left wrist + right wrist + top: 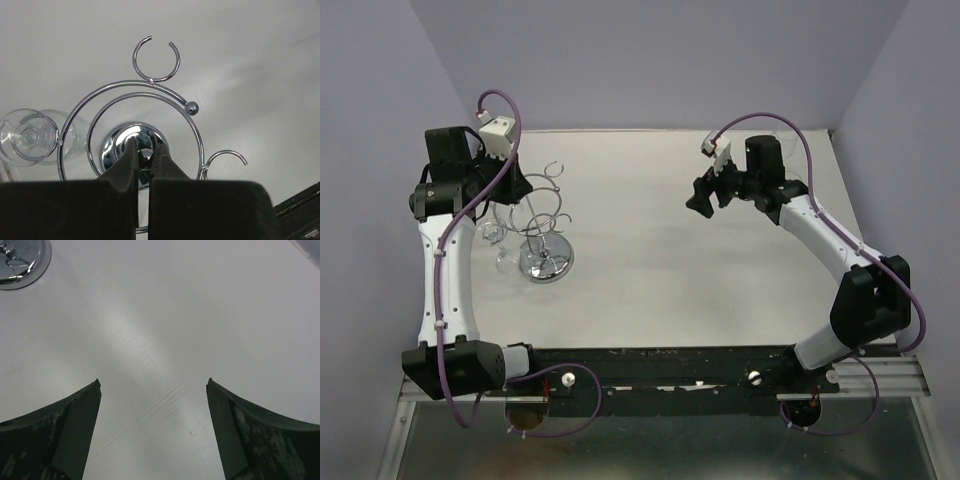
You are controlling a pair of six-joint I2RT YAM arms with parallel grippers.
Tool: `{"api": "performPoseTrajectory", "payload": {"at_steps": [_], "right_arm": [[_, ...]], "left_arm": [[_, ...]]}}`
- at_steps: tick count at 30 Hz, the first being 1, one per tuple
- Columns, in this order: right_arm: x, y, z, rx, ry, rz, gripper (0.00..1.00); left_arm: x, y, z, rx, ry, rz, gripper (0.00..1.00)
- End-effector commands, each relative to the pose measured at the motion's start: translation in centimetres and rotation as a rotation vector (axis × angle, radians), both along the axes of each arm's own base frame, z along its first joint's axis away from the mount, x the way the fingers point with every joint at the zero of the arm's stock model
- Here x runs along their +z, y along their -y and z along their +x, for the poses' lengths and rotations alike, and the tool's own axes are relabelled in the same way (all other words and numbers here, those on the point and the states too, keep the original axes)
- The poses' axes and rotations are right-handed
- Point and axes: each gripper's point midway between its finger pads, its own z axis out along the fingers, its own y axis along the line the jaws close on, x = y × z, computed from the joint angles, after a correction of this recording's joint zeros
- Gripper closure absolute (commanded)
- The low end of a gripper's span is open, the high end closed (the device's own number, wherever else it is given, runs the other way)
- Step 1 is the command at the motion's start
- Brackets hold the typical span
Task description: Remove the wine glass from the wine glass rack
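Observation:
Bare tabletop lies right of my left gripper in the top view, so next my left gripper should carry the rack that way and slightly outward, then release it.
The chrome wine glass rack point(546, 258) stands at the left of the table, with a round mirror base and looped wire rings on top. In the left wrist view I look down on its rings point(156, 60). A clear wine glass point(30, 137) hangs upside down in the rack's left ring; it also shows in the top view point(498, 240). My left gripper point(145, 156) is shut on the ball top of the rack's central rod, seen in the top view point(525, 205). My right gripper point(154, 385) is open and empty over bare table, to the right of the rack point(705, 195).
The white table point(700, 280) ends at purple walls at the back and sides. The rack's base shows at the top left corner of the right wrist view point(17, 260). A black rail point(670, 365) with the arm bases runs along the near edge.

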Motion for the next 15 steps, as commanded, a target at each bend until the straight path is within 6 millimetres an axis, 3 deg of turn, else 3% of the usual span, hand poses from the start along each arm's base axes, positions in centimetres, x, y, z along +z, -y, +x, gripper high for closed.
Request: {"api": "performPoseTrajectory", "payload": {"at_steps": [1, 15], "right_arm": [[0.4, 0.5, -0.7, -0.002, 0.034, -0.033, 0.07], [0.6, 1.1, -1.0, 0.000, 0.076, -0.065, 0.06]], "left_arm": [[5.7, 2.9, 2.9, -0.098, 0.209, -0.064, 1.00], [8.1, 7.7, 6.6, -0.220, 0.237, -0.128, 1.00]]}}
